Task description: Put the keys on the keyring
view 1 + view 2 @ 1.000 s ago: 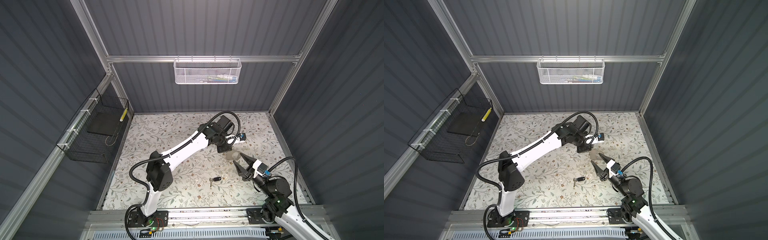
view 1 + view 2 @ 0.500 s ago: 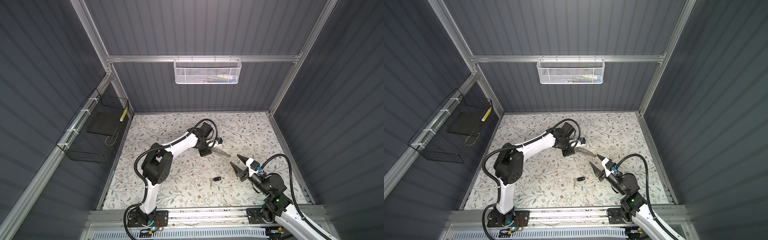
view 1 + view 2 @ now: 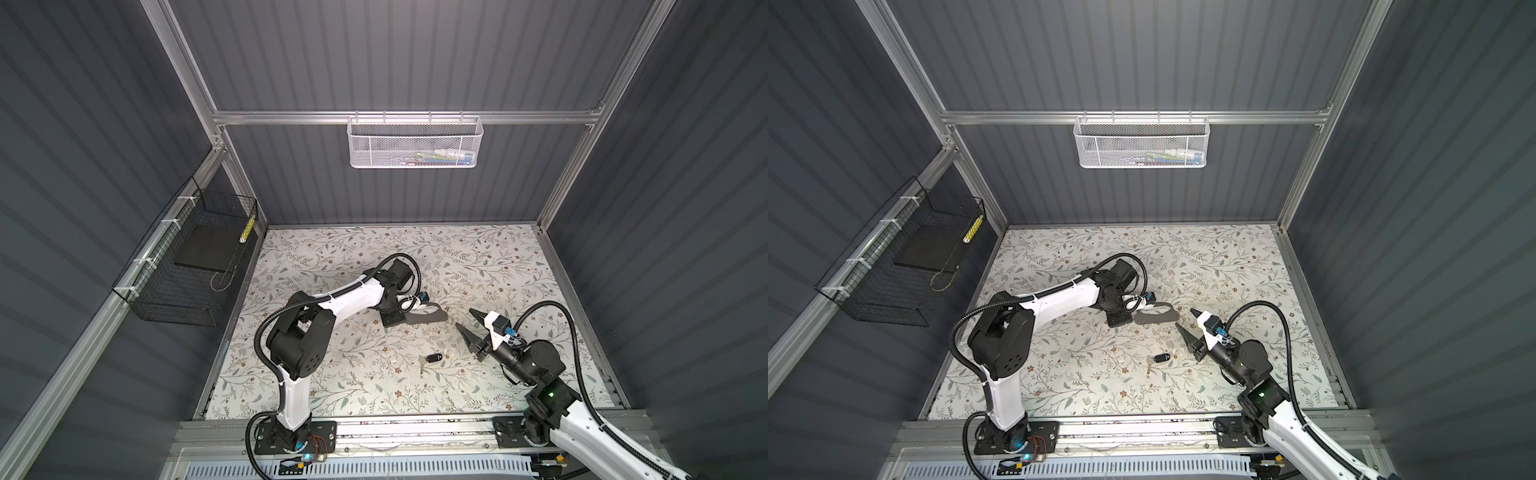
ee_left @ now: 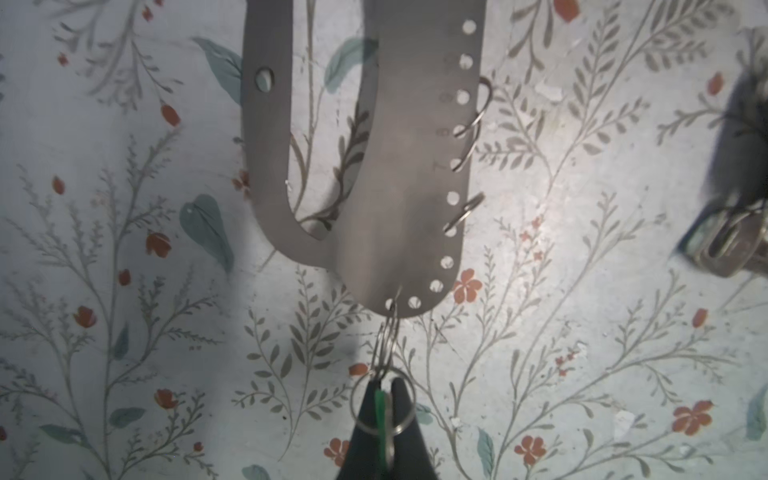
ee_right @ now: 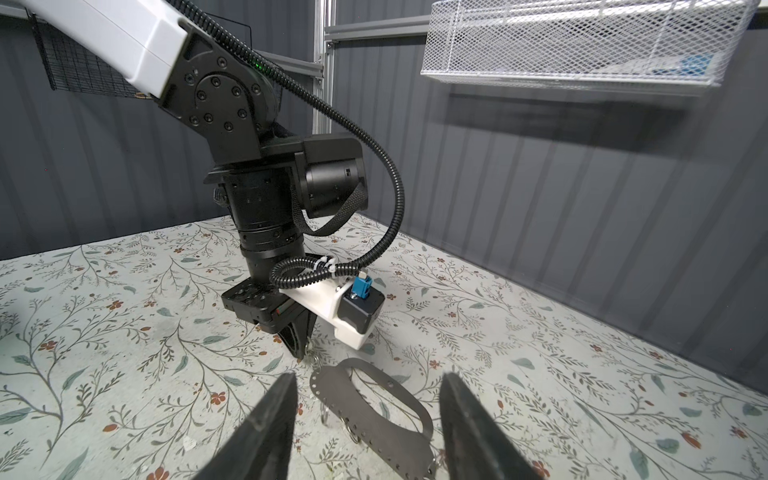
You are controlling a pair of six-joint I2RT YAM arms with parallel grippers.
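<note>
The green key's tag has its ring linked to a hole, so the left gripper will next pull back a little and let the tag go on the tabletop (image 3: 389, 333) (image 4: 432, 420) beside the plate's end.
The keyring (image 3: 428, 318) (image 3: 1156, 316) is a flat grey plate that lies on the floral table near the middle. The left wrist view shows its slot and its row of holes with small rings (image 4: 407, 187). My left gripper (image 4: 382, 399) (image 5: 305, 353) is shut on the green key's tag (image 4: 380, 405). A ring at the tag is linked to a hole at the plate's end. The black-tagged key (image 3: 432, 358) (image 3: 1160, 358) lies alone nearer the front. My right gripper (image 3: 469, 320) (image 3: 1185, 318) (image 5: 369, 378) stands open and empty just right of the plate (image 5: 374, 407).
A white mesh basket (image 3: 415, 143) hangs on the back wall. A black wire basket (image 3: 187, 266) is fixed to the left wall. The left arm's elbow (image 3: 299, 336) stands over the table's front left. Grey walls enclose the floral table (image 3: 332, 374).
The left arm has drawn back to the left and lowered, bringing the keyring down onto the table. The right gripper has stayed open in nearly the same place.
</note>
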